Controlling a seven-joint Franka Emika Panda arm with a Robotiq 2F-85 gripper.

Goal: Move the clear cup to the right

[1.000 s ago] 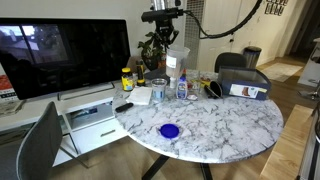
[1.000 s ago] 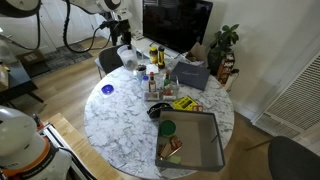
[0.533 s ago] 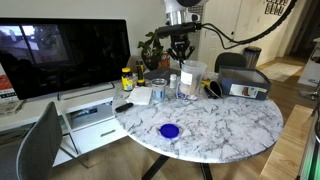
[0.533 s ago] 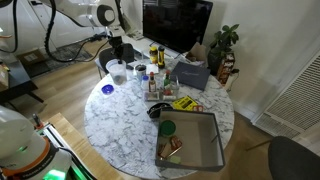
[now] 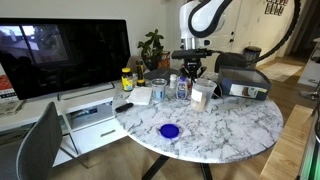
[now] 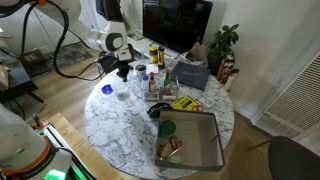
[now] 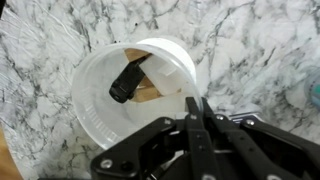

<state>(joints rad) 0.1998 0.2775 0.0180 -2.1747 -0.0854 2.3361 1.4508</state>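
I will lower the clear cup with my gripper onto the marble table beside the small bottles, because the surface there is bare enough for the cup's base.
The clear cup [image 5: 203, 95] is a frosted whitish tumbler, held low over the marble table [image 5: 230, 125] beside the cluster of small bottles. My gripper [image 5: 194, 79] comes down from above and is shut on the cup's rim. In the wrist view the two fingers [image 7: 195, 112] pinch the rim of the cup [image 7: 105, 115]; a dark shape and a brown patch show inside it. The cup [image 6: 122, 92] hangs under the gripper [image 6: 123, 76] near the table's edge. I cannot tell whether its base touches the table.
A flat blue lid [image 5: 169, 130] lies on the table, close to the cup [image 6: 108, 90]. Small bottles [image 5: 182, 88] and jars stand behind the cup. A grey bin [image 5: 243, 80] is to the side, a grey tray [image 6: 195, 140] at one end, a monitor [image 5: 60, 50] behind.
My gripper has carried the cup from high above the bottles to the right in an exterior view and down close to the tabletop. It stays shut on the rim.
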